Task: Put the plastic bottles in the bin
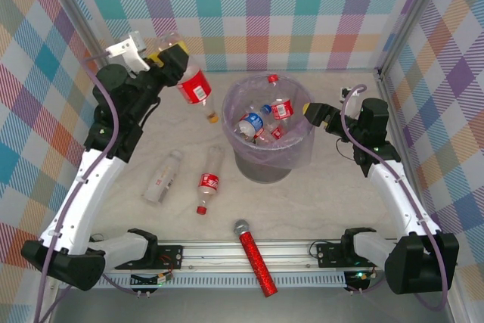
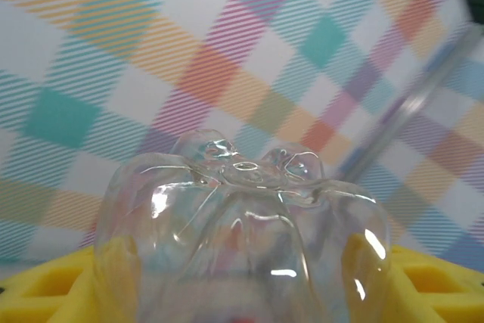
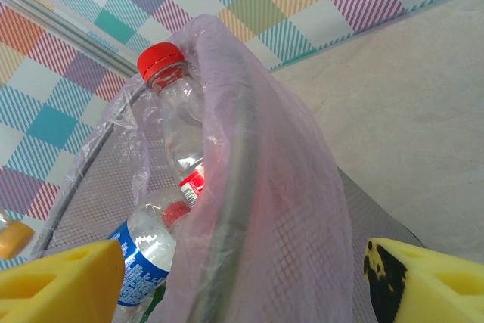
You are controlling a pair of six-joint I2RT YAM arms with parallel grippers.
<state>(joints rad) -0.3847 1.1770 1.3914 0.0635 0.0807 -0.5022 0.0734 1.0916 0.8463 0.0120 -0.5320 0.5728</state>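
My left gripper should bring the clear plastic bottle (image 1: 194, 85) across, then down into the bin's opening (image 1: 265, 115) and let it go, since it is still hanging outside the bin's rim.
High at the back left, my left gripper (image 1: 168, 57) is shut on a clear plastic bottle (image 1: 194, 85) with a red label. The bottle tilts with its orange cap down, just left of the bin (image 1: 265, 164). In the left wrist view its clear base (image 2: 242, 217) sits between my yellow pads (image 2: 57, 293). The bin is grey mesh lined with a lavender bag and holds several bottles (image 1: 265, 115). Two more bottles (image 1: 162, 177) (image 1: 209, 179) lie on the table to the bin's left. My right gripper (image 1: 311, 117) is open and straddles the bin's right rim (image 3: 234, 187).
A red glittery microphone (image 1: 255, 257) with a silver head lies near the front rail. In the right wrist view a red-capped bottle (image 3: 174, 111) and a blue-labelled bottle (image 3: 140, 255) rest inside the bin. Checked walls close in the back and both sides.
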